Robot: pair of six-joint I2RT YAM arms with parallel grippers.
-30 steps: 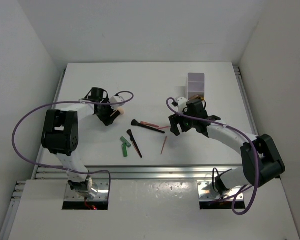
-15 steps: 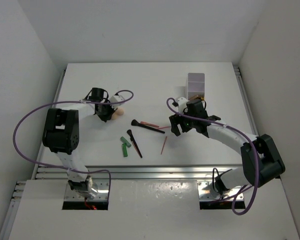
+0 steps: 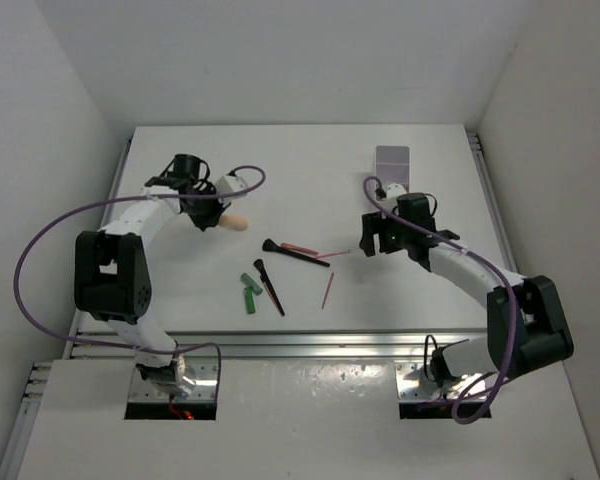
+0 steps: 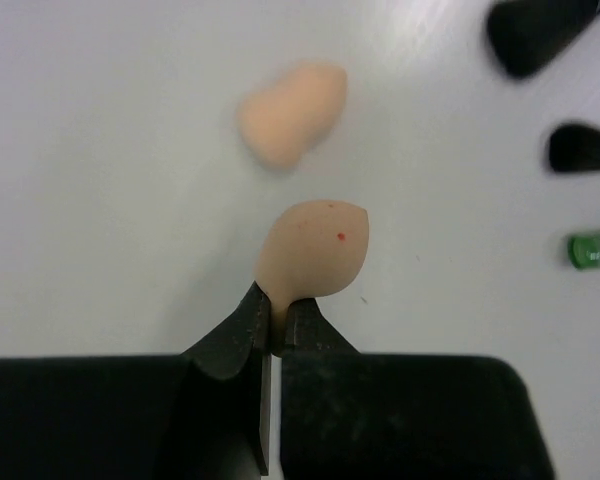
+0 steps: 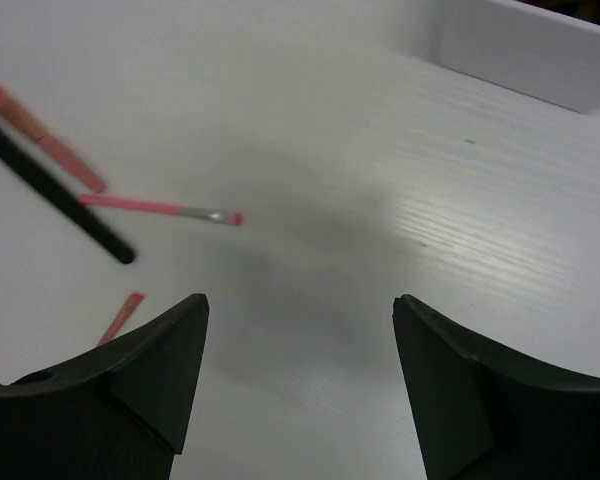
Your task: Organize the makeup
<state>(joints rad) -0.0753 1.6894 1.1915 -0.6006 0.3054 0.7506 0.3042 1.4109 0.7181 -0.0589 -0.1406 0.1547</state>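
Note:
My left gripper lifts the peach sponge and swings it outward over the box's middle (image 3: 392,169) next, as the white box stands across the table.
The makeup lies scattered mid-table. My left gripper (image 3: 206,213) (image 4: 277,302) is shut on the narrow end of a peach egg-shaped sponge (image 4: 315,250), held just off the table. A second peach sponge (image 4: 290,112) (image 3: 237,222) lies just beyond it. Right of the sponges are two black-handled brushes (image 3: 295,253) (image 3: 270,286), two green tubes (image 3: 248,292) (image 4: 594,249) and thin pink pencils (image 3: 327,290) (image 5: 45,140). My right gripper (image 3: 367,243) (image 5: 300,305) hangs open over bare table, right of a pink-handled fine brush (image 5: 160,208), with nothing between its fingers.
The translucent white box (image 3: 392,165) (image 5: 525,45) stands at the back right, just behind my right gripper. White walls close in the table on three sides. Purple cables loop off both arms.
The left gripper shut on a peach sponge and rose almost straight up with it. The right gripper pulled away from the brushes toward the box, still open.

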